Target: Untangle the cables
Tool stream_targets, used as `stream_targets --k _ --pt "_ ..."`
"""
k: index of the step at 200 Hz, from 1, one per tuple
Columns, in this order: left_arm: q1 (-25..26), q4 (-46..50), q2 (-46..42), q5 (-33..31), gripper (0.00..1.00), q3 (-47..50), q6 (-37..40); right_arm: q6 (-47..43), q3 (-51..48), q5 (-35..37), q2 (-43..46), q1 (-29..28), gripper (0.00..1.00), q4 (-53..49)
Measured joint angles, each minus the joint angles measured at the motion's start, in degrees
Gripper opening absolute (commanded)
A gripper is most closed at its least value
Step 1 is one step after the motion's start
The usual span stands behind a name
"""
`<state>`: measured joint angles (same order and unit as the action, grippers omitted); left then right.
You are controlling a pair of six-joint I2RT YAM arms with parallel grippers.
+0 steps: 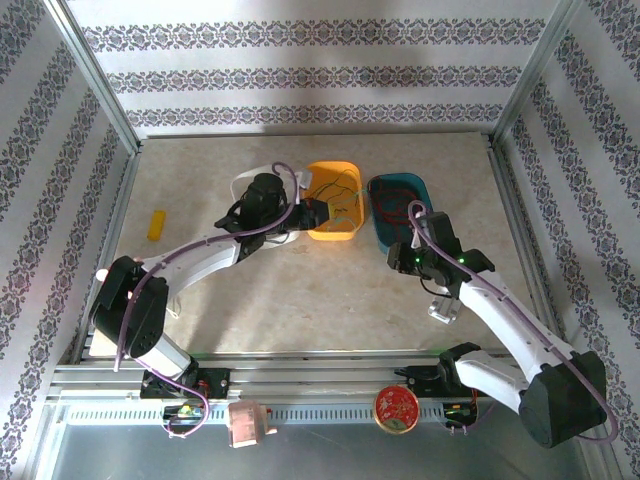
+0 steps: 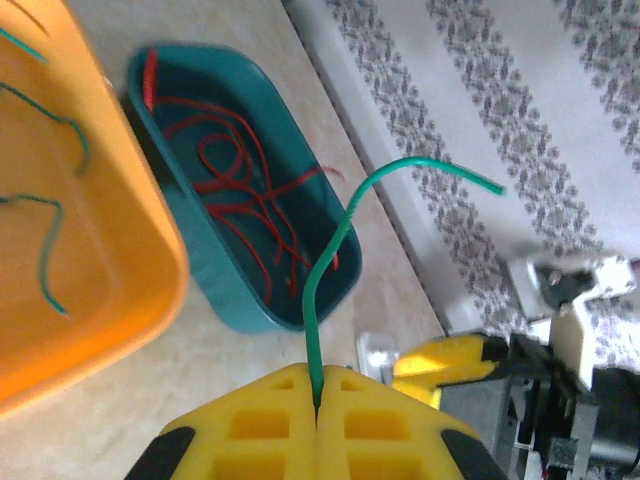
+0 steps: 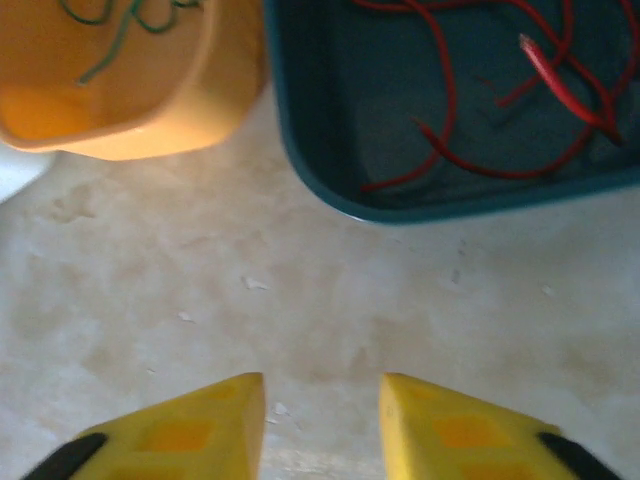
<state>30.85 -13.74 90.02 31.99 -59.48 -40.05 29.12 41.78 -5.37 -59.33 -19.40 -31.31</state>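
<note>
Other green cables are already in the orange bin. My left gripper will next move outward and down over the orange bin to let go of the thin green cable.
My left gripper is shut on a thin green cable, which curves up and to the right above the teal bin. Several red cables lie loose in that bin. More green cables lie in the orange bin. From above, the left gripper is at the orange bin's left edge. My right gripper is open over bare table, just in front of the teal bin with its red cables. From above, the right gripper is at the near edge of the teal bin.
A white bin sits behind the left gripper, beside the orange one. A small yellow block lies at the table's left. A small metal piece lies near the right arm. Metal frame posts and patterned walls bound the table.
</note>
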Motion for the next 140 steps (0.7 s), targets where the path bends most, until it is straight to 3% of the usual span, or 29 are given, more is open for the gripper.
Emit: stream_targets --k 65,102,113,133,140 --pt "-0.17 -0.85 0.2 -3.98 0.0 0.04 -0.52 0.72 -1.05 0.11 3.52 0.55 0.45 -0.74" --pt "-1.01 0.46 9.07 -9.51 0.01 -6.71 -0.37 0.72 -1.09 -1.14 3.3 0.55 0.46 -0.63" --pt "-1.68 0.74 12.83 -10.78 0.13 -9.66 -0.55 0.72 -1.09 -1.57 3.3 0.55 0.46 -0.61" --pt "-2.89 1.64 18.88 -13.49 0.68 -14.38 -0.76 0.7 -1.09 -1.9 3.32 0.55 0.46 -0.66" --pt "-3.19 2.29 20.59 -14.67 0.8 -15.91 -0.76 0.7 -1.09 -1.99 3.34 0.55 0.46 -0.68"
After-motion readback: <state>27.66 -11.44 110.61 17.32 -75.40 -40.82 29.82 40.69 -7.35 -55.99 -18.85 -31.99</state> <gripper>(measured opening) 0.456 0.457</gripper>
